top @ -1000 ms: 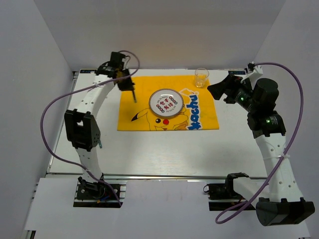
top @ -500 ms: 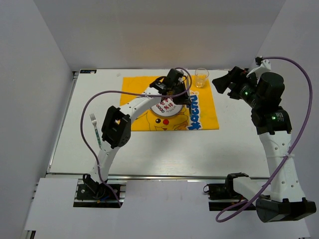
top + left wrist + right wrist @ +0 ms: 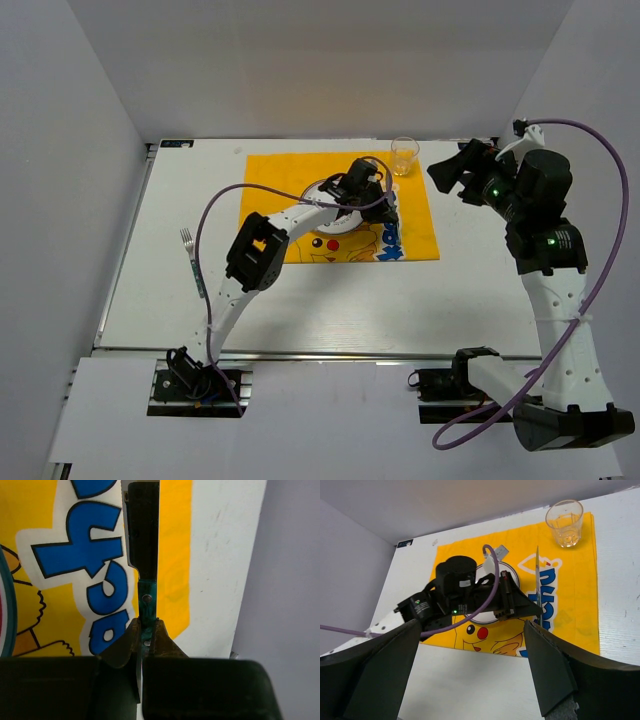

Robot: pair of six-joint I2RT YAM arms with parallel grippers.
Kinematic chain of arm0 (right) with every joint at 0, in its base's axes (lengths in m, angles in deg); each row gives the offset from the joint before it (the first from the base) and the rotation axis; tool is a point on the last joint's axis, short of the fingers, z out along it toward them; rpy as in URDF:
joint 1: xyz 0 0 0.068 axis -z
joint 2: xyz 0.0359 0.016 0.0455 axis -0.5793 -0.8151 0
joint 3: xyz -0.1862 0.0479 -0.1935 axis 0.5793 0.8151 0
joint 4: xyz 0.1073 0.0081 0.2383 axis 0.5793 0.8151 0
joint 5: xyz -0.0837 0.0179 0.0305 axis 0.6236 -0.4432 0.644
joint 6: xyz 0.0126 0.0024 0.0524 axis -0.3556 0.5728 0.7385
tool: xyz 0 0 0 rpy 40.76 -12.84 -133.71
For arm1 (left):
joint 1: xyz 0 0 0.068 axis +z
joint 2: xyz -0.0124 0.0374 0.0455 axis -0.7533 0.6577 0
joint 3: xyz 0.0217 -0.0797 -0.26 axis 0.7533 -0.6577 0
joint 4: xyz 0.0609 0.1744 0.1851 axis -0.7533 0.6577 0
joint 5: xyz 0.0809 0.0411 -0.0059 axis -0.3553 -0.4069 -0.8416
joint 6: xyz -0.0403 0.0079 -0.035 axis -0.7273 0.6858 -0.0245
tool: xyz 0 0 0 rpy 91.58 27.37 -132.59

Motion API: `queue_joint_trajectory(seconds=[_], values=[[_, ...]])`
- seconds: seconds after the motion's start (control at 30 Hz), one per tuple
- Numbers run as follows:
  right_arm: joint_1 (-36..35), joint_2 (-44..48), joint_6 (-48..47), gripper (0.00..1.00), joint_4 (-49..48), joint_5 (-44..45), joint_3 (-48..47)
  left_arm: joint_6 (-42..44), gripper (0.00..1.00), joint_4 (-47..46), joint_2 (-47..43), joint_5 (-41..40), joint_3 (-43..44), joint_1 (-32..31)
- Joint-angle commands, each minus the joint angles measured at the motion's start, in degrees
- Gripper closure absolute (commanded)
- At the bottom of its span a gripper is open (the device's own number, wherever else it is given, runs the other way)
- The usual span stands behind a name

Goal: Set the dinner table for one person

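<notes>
The knife [image 3: 144, 555] in my left gripper is still above the blue lettering, so I should lower it onto the yellow placemat next, away from the plate.
My left gripper [image 3: 146, 625] is shut on the green handle of a knife [image 3: 144, 555], whose blade points away over the blue lettering at the right of the yellow placemat [image 3: 268, 180]. In the right wrist view the knife [image 3: 538, 587] stands on edge just right of the plate [image 3: 492, 575], which the left wrist partly hides. My left gripper [image 3: 386, 206] reaches across the plate [image 3: 322, 193]. My right gripper [image 3: 447, 172] hangs open above the dinner table [image 3: 330, 300] at the back right, with nothing between its fingers [image 3: 547, 670].
A glass [image 3: 404, 155] stands at the mat's back right corner, close to the right gripper. A fork [image 3: 192, 262] lies on the table left of the mat. The left arm's purple cable loops over the mat's left half. Grey walls enclose the table.
The left arm has swung from the mat's back left corner across the plate to its right side, carrying the knife. The fork on the left has come into view. The right arm barely moved.
</notes>
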Motion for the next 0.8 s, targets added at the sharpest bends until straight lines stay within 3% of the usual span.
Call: queue_joint_trajectory(seconds=[0.0,0.77], values=[[0.1,1.2,-1.3,0.11,-0.7,0.5,0.2,-1.0,1.0,-4.4,-0.1,2.9,1.9,-0.8],[0.1,2.6,-2.0,0.11,-1.1,-1.1,2.8,-2.9,1.0,-10.6,6.5,8.5,3.0,-1.3]])
